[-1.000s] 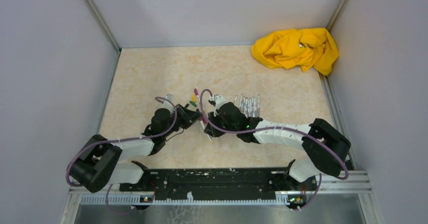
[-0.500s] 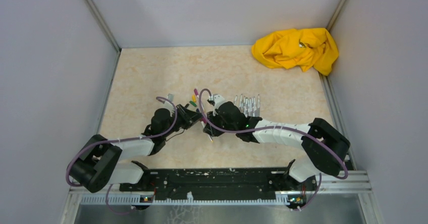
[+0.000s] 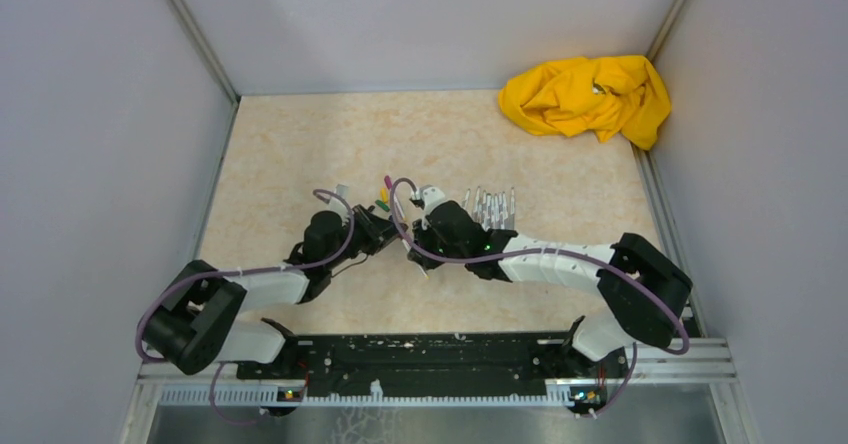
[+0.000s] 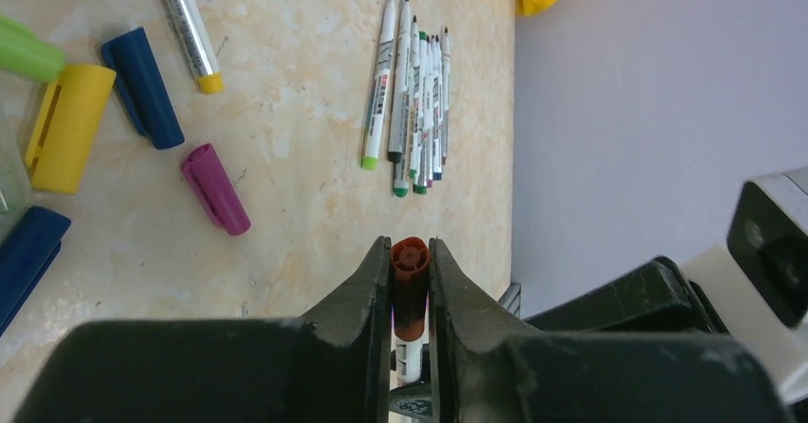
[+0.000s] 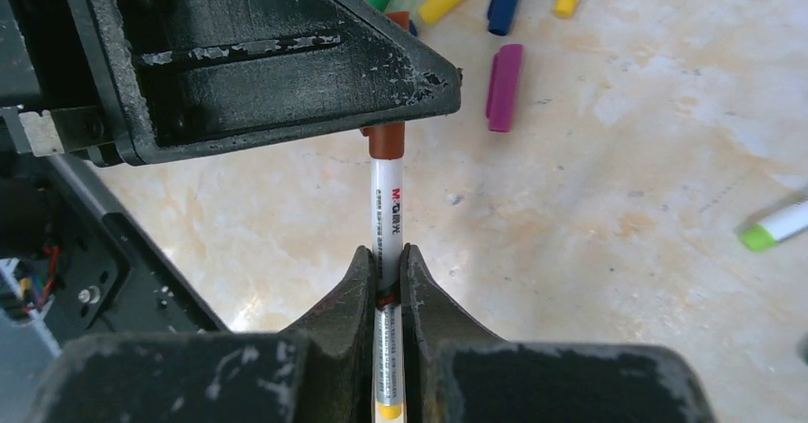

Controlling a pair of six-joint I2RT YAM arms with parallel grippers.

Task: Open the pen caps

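Note:
My right gripper pulls right in the top view off the red-brown cap next, lowers beside the uncapped pens and releases, since they lie below on that side.
My left gripper (image 4: 410,247) is shut on the red-brown cap (image 4: 410,263) of a pen. My right gripper (image 5: 386,251) is shut on the same pen's grey-white barrel (image 5: 386,204), and the cap (image 5: 387,142) still sits on the barrel. The two grippers meet at mid-table, left gripper (image 3: 383,230) against right gripper (image 3: 413,240). Loose caps lie on the table: magenta (image 4: 215,189), blue (image 4: 143,88), yellow (image 4: 69,128) and green (image 4: 24,51). Several uncapped pens (image 4: 410,99) lie side by side; they also show in the top view (image 3: 492,209).
A yellow cloth (image 3: 588,96) is bunched in the far right corner. Another pen with a yellow end (image 4: 186,28) lies by the loose caps (image 3: 384,196). Grey walls close in the table on the left, back and right.
Both grippers keep their hold on the pen. The pair has shifted very slightly, and the pen's free end has swung a little to the right.

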